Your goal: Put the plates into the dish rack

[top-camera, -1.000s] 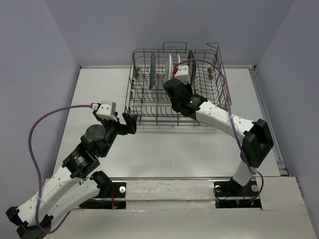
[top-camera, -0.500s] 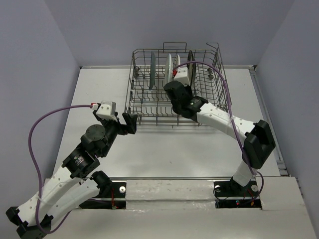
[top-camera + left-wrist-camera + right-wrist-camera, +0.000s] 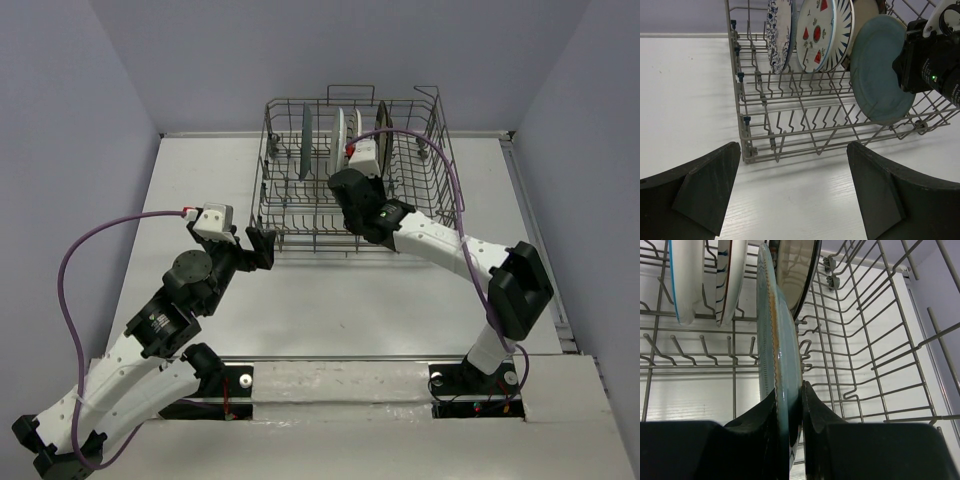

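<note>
The teal-grey plate [image 3: 880, 75] in my right gripper already reaches among the rack's wires with its lower edge. Next it needs to go gently a little farther down between them, and then I need to release the plate's rim.
The dish rack [image 3: 350, 170] stands at the back middle of the table. A blue floral plate [image 3: 777, 30], a red-fruit plate [image 3: 816, 32], a navy-striped plate [image 3: 844, 20] and a dark-rimmed plate [image 3: 797, 265] stand on edge between its tines. My right gripper [image 3: 789, 400] is inside the rack, shut on the rim of the teal-grey plate [image 3: 880, 75], which is held upright just in front of the dark-rimmed plate. Its lower edge is down among the rack wires [image 3: 865, 340]. My left gripper [image 3: 792, 150] hangs open and holds nothing, over the table just outside the rack's near left corner [image 3: 746, 150].
The rack's raised wire sides [image 3: 445, 160] close round the right arm's wrist [image 3: 365, 200]. Purple cables [image 3: 70, 270] loop from both wrists. Grey walls bound the table on the left, back and right; a rail [image 3: 535, 240] runs along the right edge.
The right arm has shifted slightly left and deeper into the rack with the teal-grey plate. The left arm has not moved.
</note>
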Robot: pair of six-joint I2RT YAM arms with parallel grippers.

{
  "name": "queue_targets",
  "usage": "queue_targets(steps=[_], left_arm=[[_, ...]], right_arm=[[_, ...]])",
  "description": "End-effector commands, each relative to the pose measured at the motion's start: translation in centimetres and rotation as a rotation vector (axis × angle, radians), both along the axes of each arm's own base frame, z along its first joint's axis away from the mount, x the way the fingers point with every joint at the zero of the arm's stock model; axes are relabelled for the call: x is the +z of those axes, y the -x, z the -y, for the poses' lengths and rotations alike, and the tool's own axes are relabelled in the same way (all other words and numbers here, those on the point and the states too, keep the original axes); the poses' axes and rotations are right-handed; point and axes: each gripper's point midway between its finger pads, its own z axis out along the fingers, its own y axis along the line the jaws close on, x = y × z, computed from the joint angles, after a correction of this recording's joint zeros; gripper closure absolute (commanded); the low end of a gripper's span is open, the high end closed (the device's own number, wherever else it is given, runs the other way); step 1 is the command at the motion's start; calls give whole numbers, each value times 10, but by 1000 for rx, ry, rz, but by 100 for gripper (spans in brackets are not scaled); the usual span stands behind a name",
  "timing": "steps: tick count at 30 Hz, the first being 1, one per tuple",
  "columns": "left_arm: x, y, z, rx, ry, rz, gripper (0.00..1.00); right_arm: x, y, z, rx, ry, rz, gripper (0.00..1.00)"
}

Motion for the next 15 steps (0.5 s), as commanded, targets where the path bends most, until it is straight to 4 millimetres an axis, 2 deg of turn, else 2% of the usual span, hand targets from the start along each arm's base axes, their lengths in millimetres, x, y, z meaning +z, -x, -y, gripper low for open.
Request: queue_targets(steps=[1,6,15], left_arm=[[7,-4,0,10,17,31,1],[7,-4,-1,12,19,30,1],[6,-4,-1,13,15,29,1]], right_arm=[[-29,13,-8,49,42,-74,93],[-50,16,-14,77,76,-121,93],[-60,18,-14,71,62,-133,92]])
